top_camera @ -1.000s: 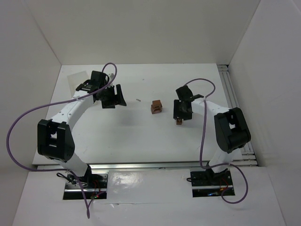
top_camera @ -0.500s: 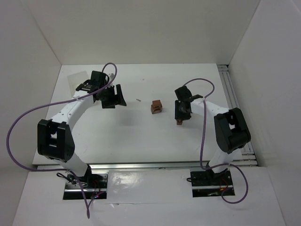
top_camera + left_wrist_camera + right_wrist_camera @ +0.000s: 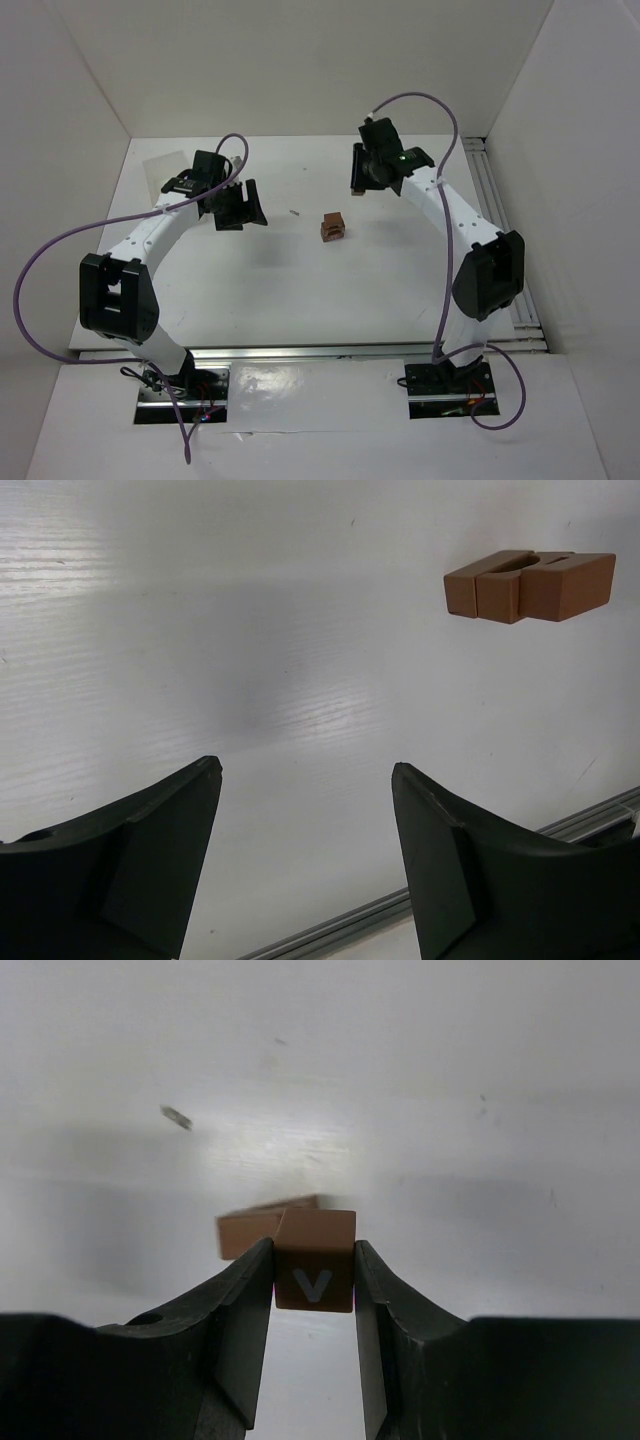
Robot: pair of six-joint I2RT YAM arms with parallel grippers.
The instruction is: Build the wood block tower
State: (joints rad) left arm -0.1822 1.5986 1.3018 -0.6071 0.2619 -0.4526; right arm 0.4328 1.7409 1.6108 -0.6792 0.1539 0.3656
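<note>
I will move the held V cube back and down onto the tower's top with my right gripper next because it still hangs beyond and beside the tower [image 3: 333,227].
A small stack of reddish-brown wood blocks, the tower [image 3: 333,227], stands mid-table. In the left wrist view the tower [image 3: 530,585] lies far off at the upper right. My right gripper [image 3: 358,182] hangs above the table behind and to the right of it. In the right wrist view the right gripper [image 3: 314,1260] is shut on a reddish-brown cube [image 3: 314,1272] marked with a pale V, and the tower [image 3: 250,1232] shows just beyond the cube. My left gripper [image 3: 245,205] stays left of the tower; its jaws [image 3: 305,770] stand wide open with only bare table between them.
A tiny pale sliver [image 3: 294,212] lies on the table left of the tower. A pale translucent tray [image 3: 163,172] sits at the back left. Metal rails run along the right side [image 3: 497,200] and the near edge [image 3: 330,351]. White walls enclose the table.
The right gripper closed on the cube near the table's right middle, lifted it and swung it away toward the back, behind the tower. The left arm has not moved.
</note>
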